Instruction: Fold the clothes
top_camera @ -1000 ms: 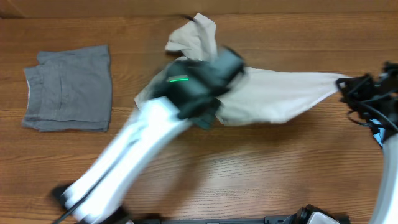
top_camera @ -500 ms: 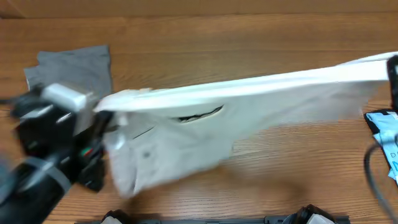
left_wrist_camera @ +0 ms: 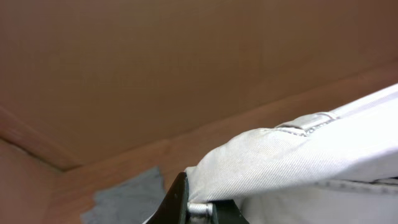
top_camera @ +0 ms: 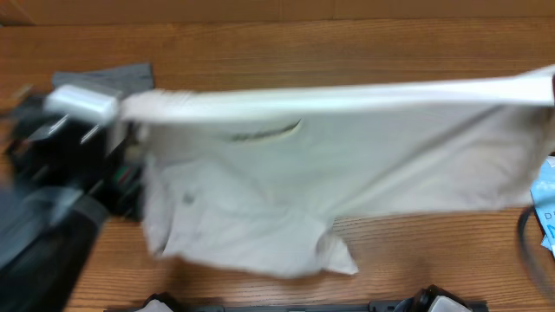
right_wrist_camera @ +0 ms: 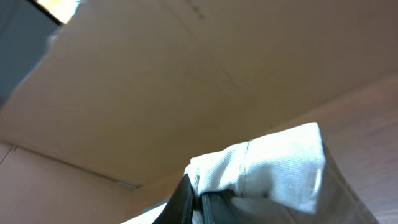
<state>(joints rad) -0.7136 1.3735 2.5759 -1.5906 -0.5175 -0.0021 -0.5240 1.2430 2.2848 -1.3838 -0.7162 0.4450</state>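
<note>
The cream shorts [top_camera: 329,182] should go outward and down next in the robot's left gripper, with the end of the waistband beside the grey shorts.
The clothes, a pair of cream shorts [top_camera: 329,182], hang in the air, stretched wide across the table with one side, from waist to leg hem, as the top edge. My left gripper [top_camera: 130,113] is shut on the waistband's left end, blurred in the overhead view. Up close, its jaws [left_wrist_camera: 199,208] pinch a rolled fold of the cream cloth [left_wrist_camera: 298,155]. My right gripper [right_wrist_camera: 198,200] is shut on the other end of the shorts [right_wrist_camera: 273,168]. In the overhead view that gripper is out of frame, past the right edge. One leg dangles toward the front edge, and the other is stretched to my right gripper.
Darker grey shorts [top_camera: 117,78] lie on the wooden table [top_camera: 347,52] at the back left, partly behind my left arm, and also show in the left wrist view [left_wrist_camera: 124,196]. A light-blue printed item [top_camera: 545,204] lies at the right edge.
My left arm swung from the table's middle to the left with the waistband. The shorts rose off the table and now hang spread wide between both grippers.
</note>
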